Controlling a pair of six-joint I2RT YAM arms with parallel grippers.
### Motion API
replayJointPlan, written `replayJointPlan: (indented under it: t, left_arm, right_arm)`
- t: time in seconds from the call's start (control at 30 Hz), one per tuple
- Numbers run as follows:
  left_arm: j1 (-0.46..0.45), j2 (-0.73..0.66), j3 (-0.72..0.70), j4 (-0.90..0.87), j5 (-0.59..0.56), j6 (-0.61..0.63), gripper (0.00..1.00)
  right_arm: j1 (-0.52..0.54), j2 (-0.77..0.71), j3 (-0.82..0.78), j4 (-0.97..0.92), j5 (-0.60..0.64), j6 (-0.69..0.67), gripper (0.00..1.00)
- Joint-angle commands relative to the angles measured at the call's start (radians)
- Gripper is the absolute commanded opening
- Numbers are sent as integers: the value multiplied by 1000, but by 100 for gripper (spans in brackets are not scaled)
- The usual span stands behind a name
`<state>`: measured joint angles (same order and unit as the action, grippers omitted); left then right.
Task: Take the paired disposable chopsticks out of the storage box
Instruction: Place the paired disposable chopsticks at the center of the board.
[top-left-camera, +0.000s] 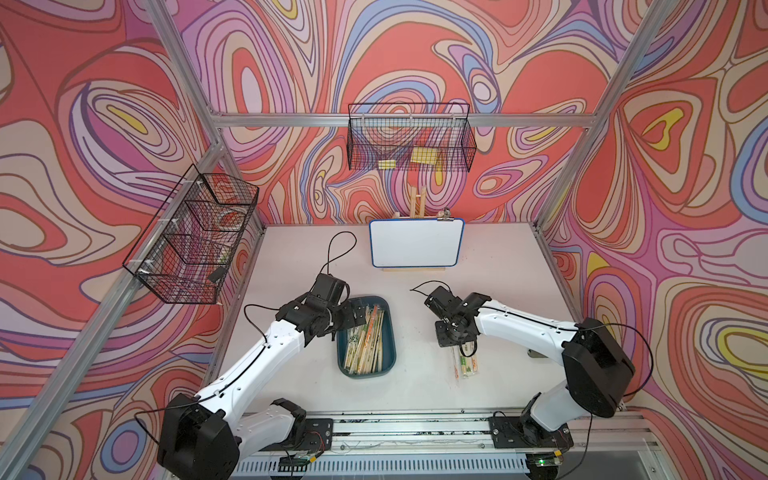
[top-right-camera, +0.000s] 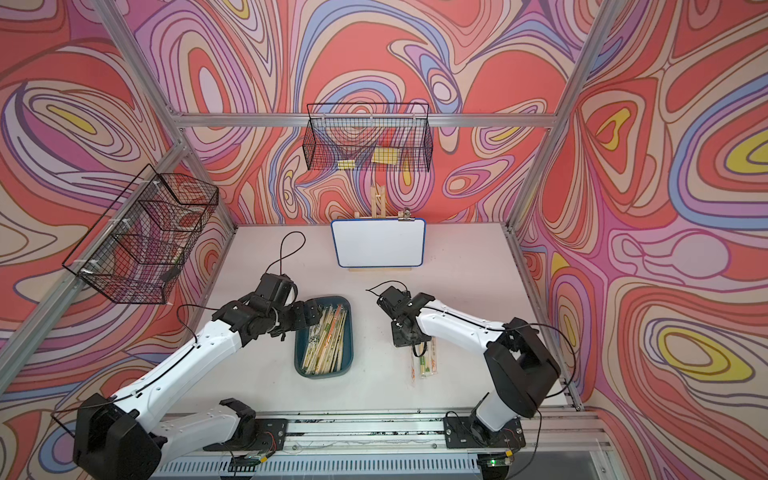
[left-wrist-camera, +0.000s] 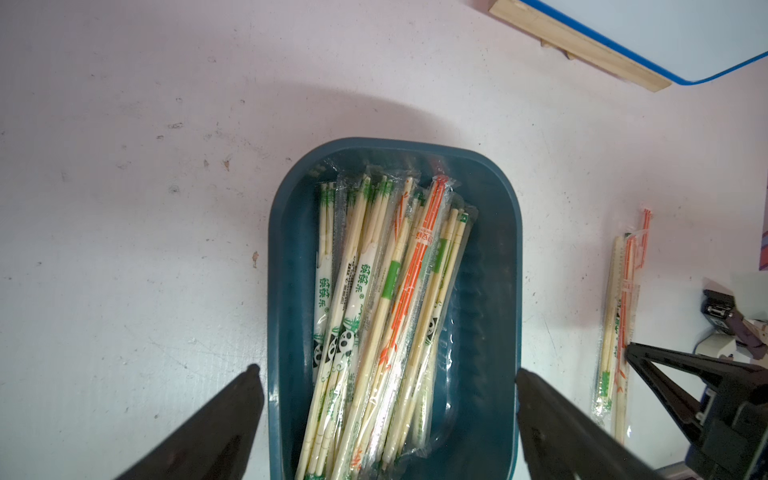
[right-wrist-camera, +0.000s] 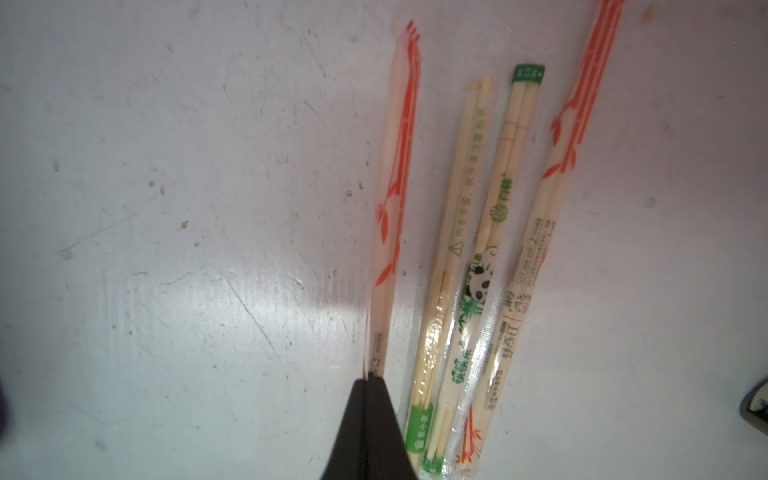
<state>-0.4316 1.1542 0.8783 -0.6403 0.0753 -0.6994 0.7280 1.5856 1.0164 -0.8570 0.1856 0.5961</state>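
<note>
I will next lower my right gripper slightly outward to the tabletop close beside the lying pairs and let go, since the held pair's near end sticks out past them.
The teal storage box (top-left-camera: 390, 332) (top-right-camera: 349, 332) (left-wrist-camera: 286, 249) lies mid-table and holds several paired disposable chopsticks (top-left-camera: 365, 340) (top-right-camera: 326, 340) (left-wrist-camera: 386, 291) in clear sleeves with green, orange and panda prints. My left gripper (top-left-camera: 358, 314) (top-right-camera: 316, 318) (left-wrist-camera: 387, 372) hovers over the box's back end, open, one finger past each long wall, and holds nothing. To the right of the box, my right gripper (top-left-camera: 457, 344) (top-right-camera: 415, 347) (right-wrist-camera: 369, 380) is low over the table. It is shut on the end of an orange-printed pair (right-wrist-camera: 395, 187). Three more pairs (right-wrist-camera: 486, 249) (top-left-camera: 467, 365) lie beside it.
A blue-rimmed whiteboard (top-left-camera: 417, 243) stands on a wooden easel (top-left-camera: 417, 203) at the back of the table. Black wire baskets hang on the back wall (top-left-camera: 409, 141) and the left wall (top-left-camera: 195, 237). A metal rail (top-left-camera: 415, 428) runs along the front edge.
</note>
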Motion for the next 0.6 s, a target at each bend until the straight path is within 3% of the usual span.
replayJointPlan:
  t: [0.0,0.57]
  left_arm:
    - [-6,-1,15,-18,-14,8,100]
    - [-6,0,19,-18,-17,10,100]
  right_arm:
    - [-9,25,-9,-7,42,-3,0]
    - [-33,120,27,19,83,-10,0]
